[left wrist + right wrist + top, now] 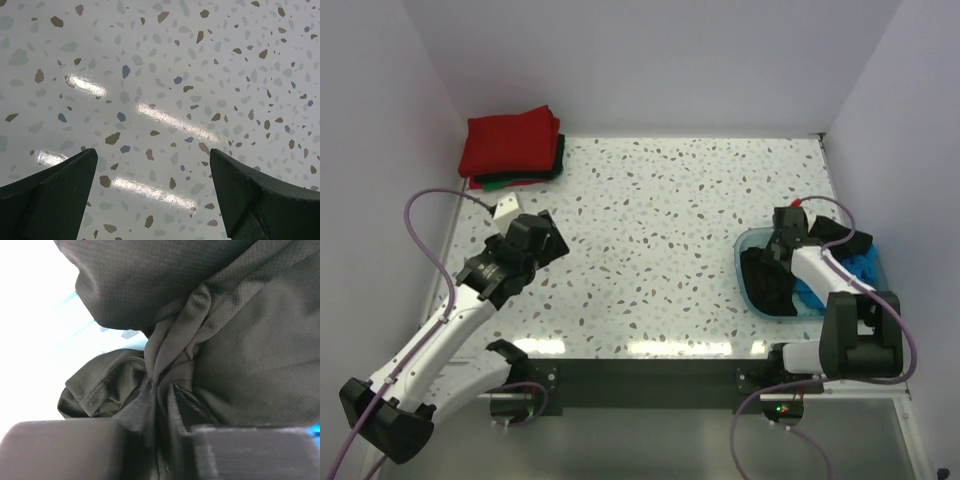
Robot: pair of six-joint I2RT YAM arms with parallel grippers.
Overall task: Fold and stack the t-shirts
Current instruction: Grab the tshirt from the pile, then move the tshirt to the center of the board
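Observation:
The robot's right gripper will next lift the black t-shirt up out of the tub, then bring it down beside the tub [666, 254], where the table is bare.
A black t-shirt [768, 285] lies crumpled in the blue plastic tub [744, 262] at the right, beside a bright blue t-shirt [862, 268]. My right gripper [782, 240] reaches down into the tub. In the right wrist view it [162, 402] is shut on a bunched fold of the black t-shirt [225, 330], with fabric pinched between the fingers [142, 412]. A folded stack with a red t-shirt [510, 143] on top and a green one [525, 183] beneath sits at the far left corner. My left gripper [546, 238] hovers open over bare table [152, 170], holding nothing.
White walls enclose the speckled table [660, 220] on the left, back and right. The tub stands near the right front edge. A purple cable [430, 200] loops off the left arm, near a small white block [506, 208].

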